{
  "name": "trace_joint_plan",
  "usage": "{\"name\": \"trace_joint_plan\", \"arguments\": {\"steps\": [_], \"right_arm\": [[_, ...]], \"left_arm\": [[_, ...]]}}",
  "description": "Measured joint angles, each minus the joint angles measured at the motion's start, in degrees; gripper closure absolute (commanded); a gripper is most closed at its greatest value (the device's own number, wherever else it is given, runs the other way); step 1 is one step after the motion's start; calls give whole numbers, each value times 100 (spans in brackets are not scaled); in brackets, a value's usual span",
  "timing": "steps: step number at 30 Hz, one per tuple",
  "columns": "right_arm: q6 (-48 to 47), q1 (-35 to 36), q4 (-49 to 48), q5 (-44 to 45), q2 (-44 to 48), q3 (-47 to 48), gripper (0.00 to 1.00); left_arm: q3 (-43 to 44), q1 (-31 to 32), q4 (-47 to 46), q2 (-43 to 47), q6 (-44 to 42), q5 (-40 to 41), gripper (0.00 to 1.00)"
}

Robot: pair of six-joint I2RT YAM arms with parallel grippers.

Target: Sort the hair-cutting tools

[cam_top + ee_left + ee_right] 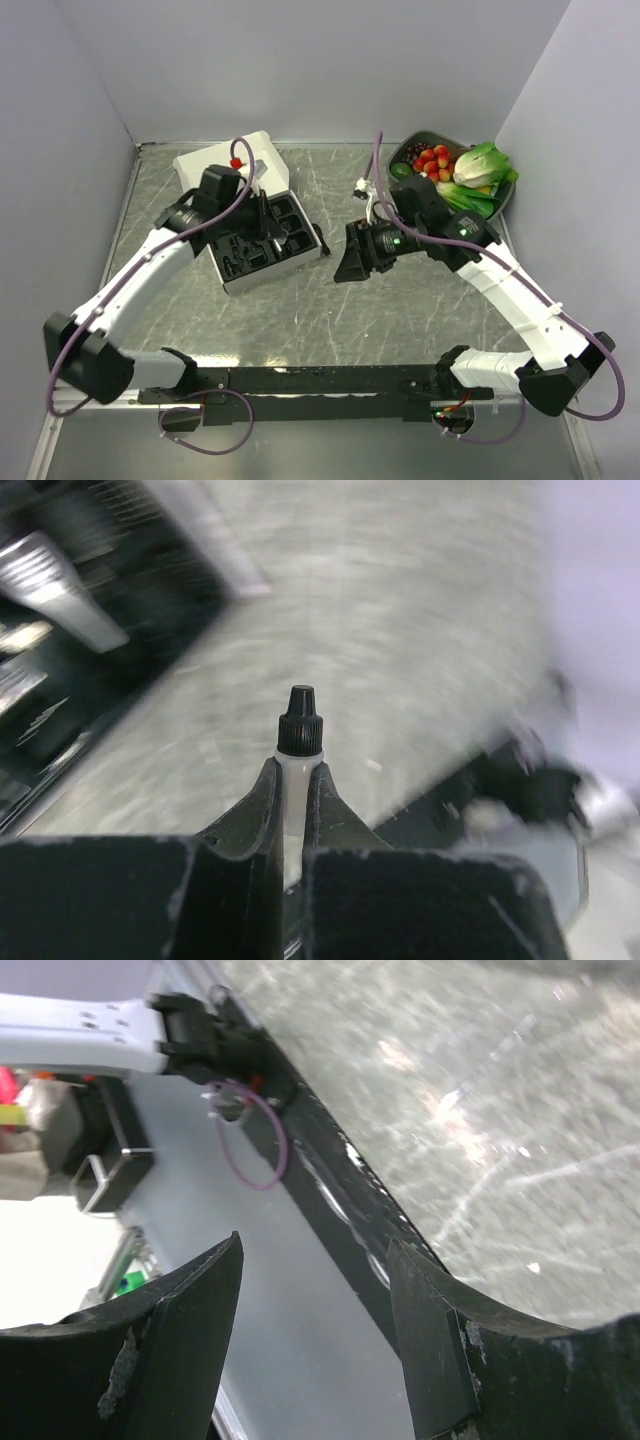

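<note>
I will turn my left gripper next and lower it toward the tray's near corner, to the left in the top view, to let go of the bottle, because the bottle's cap faces bare table.
My left gripper [298, 766] is shut on a small white bottle with a ribbed black cap [299, 720], and the cap sticks out past the fingertips. In the top view the left gripper [264, 218] hangs over the black moulded tray [232, 270]. The tray holds dark tools that I cannot tell apart. A silver part [55, 585] shows blurred in the tray at the upper left of the left wrist view. My right gripper [350, 265] stands open right of the tray. Nothing is between its fingers [430, 1320].
The open lid of the white box [205, 160] lies behind the tray at the back left. A dark bowl [507, 195] of vegetables and red fruit stands at the back right. The right wrist view shows the table's near edge, the black base bar [330, 1190] and a purple cable loop [250, 1145].
</note>
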State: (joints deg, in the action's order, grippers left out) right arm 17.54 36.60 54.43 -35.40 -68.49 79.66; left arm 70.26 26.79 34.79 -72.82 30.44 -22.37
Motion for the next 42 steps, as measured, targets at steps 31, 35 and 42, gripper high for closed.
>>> {"name": "trace_joint_plan", "arguments": {"steps": [31, 35, 42], "right_arm": [[-238, 0, -299, 446, 684, -1427, 32], [-262, 0, -299, 446, 667, -1427, 32], [-267, 0, -299, 452, 647, -1427, 32]], "left_arm": [[-649, -46, 1674, -876, 2647, 4656, 99], [-791, -46, 1641, -916, 2645, 4736, 99], [-1021, -46, 1412, -1071, 2599, 4754, 95]]}}
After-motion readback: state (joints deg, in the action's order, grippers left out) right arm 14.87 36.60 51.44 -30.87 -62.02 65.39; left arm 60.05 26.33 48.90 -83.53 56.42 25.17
